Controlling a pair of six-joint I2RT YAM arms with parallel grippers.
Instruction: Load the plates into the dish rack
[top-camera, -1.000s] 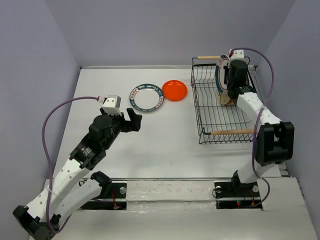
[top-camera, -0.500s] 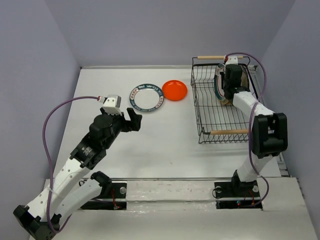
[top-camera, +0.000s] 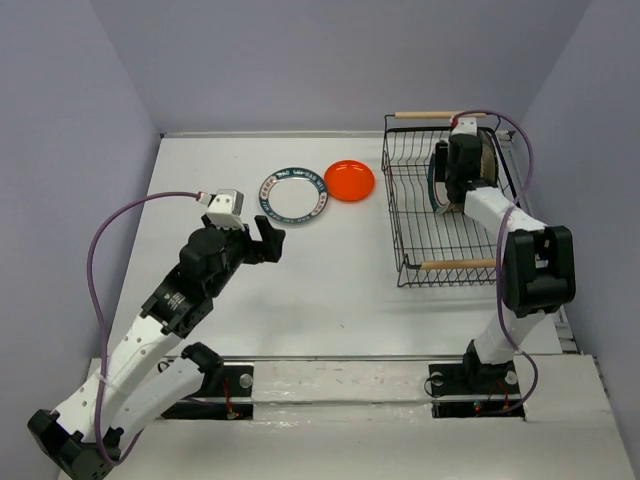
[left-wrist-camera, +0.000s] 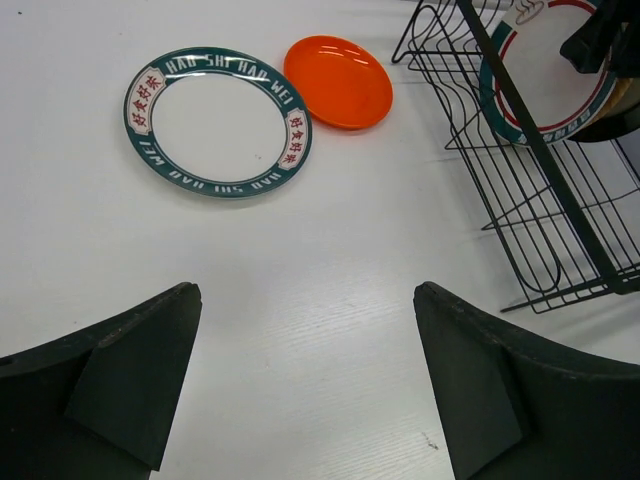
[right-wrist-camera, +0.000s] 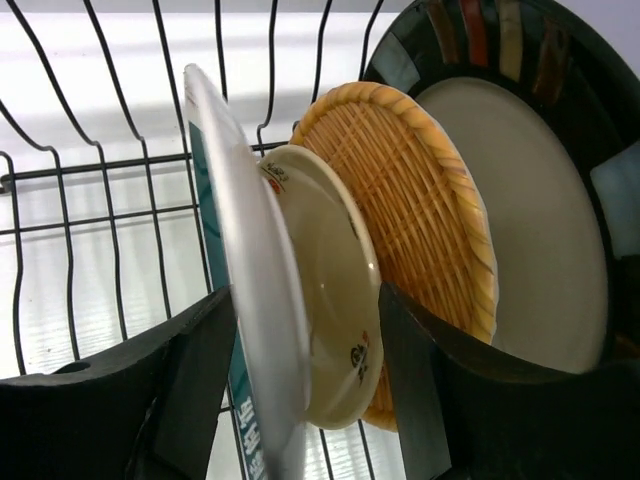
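My left gripper should move down and outward onto the green patterned plate's rim (top-camera: 265, 207) on the side away from the orange-red plate (top-camera: 349, 180), because bare table borders that side of the rim.
The black wire dish rack (top-camera: 412, 225) stands at the right. Several plates stand on edge at its far end: a white teal-rimmed one (right-wrist-camera: 250, 270), a small beige one (right-wrist-camera: 335, 300) against its back, a woven tan one (right-wrist-camera: 415, 190) and a cream one with a dark rim (right-wrist-camera: 545, 250). My right gripper (right-wrist-camera: 305, 300) is open, its fingers straddling the white and beige plates. Flat on the table lie a white plate with a green patterned rim (top-camera: 293, 194) and a small orange-red plate (top-camera: 349, 180). My left gripper (top-camera: 268, 240) hovers open and empty just short of them.
The rack's near wooden handle (top-camera: 462, 264) and far handle (top-camera: 420, 115) cross its ends. In the left wrist view the rack (left-wrist-camera: 540, 190) is at the right, and bare white table lies between the left fingers.
My right gripper has lowered the white teal-rimmed plate into the rack's far end and opened its jaws off it. The left arm has not moved.
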